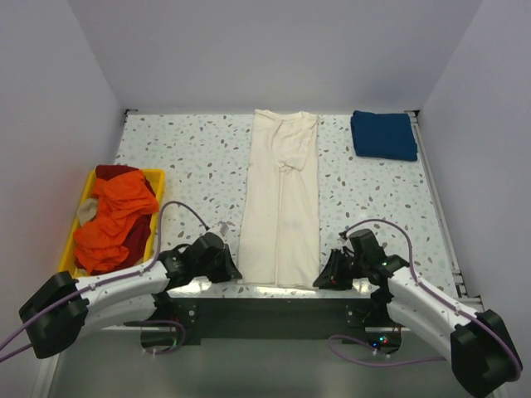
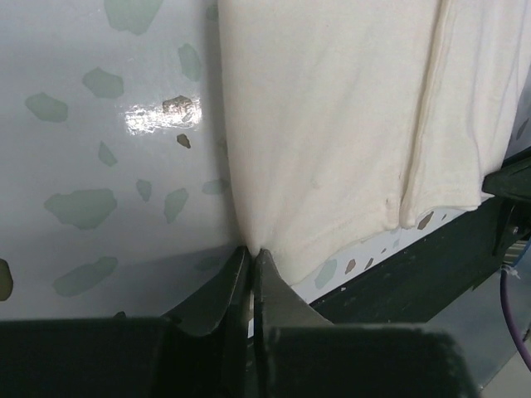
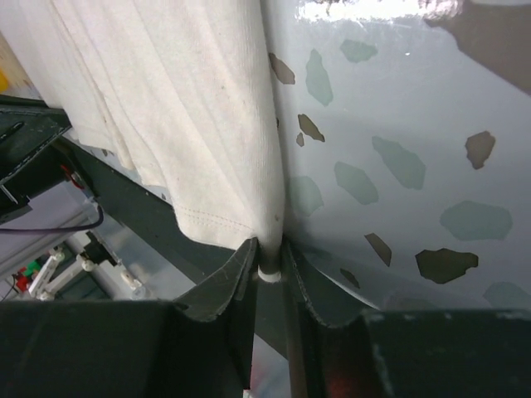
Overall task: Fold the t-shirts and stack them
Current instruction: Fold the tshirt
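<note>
The t-shirt lies full-length, so my left gripper will next lift the t-shirt's hem corner, carry it outward, lower it onto the folded t-shirt's far half (image 1: 254,171) and let it go.
A cream t-shirt (image 1: 280,199) lies folded into a long strip down the middle of the table, its hem at the near edge. My left gripper (image 1: 235,271) is shut on the hem's near left corner, where the cloth (image 2: 332,124) bunches into the closed fingertips (image 2: 251,250). My right gripper (image 1: 323,280) is shut on the near right corner, a fold of cream cloth (image 3: 191,108) pinched between its fingers (image 3: 270,249). A folded dark blue t-shirt (image 1: 382,134) rests at the far right. Orange and red t-shirts (image 1: 114,220) are heaped in a tray on the left.
The yellow plastic tray (image 1: 156,178) stands at the left side of the speckled table (image 1: 191,166). A metal rail (image 1: 436,195) runs along the table's right edge. White walls close in the back and sides. The dark table edge (image 2: 398,274) lies right under both grippers.
</note>
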Motion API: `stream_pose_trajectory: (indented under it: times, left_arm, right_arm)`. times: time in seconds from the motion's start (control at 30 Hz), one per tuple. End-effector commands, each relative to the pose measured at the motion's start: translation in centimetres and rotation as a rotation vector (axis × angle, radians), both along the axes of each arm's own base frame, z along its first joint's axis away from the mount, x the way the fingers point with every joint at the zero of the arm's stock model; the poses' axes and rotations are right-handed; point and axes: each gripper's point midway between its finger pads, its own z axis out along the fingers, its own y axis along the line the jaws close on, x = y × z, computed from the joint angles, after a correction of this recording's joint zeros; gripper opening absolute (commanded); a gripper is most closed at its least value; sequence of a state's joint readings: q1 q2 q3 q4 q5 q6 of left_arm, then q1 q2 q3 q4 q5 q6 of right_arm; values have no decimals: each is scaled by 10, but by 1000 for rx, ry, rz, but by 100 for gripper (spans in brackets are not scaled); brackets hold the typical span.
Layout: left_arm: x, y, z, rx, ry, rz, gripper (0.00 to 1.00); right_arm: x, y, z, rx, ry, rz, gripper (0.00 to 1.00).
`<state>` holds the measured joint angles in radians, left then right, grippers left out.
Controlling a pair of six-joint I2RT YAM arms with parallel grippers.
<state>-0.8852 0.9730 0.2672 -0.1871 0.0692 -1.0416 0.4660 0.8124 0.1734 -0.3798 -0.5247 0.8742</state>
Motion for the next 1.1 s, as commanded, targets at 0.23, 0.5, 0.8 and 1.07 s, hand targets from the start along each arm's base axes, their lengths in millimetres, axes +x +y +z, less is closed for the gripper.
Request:
stream_pose_trajectory:
  times: [0.23,0.5,0.8,1.07]
  left_arm:
    - [-24,0,-3,2,27,-19,0]
    - [-44,-20,9,0,4,-59,0]
    - [34,-42,93,38,-270,2,0]
    - [121,-52,132,74,-409,134,0]
  right_arm:
    - [-12,-11,-2,-54,5,21,3]
    - [-12,-11,26,-27,-68,41,0]
    - [62,6,102,-37,-318,-9,0]
    - [162,34,116,-91,-413,-111,0]
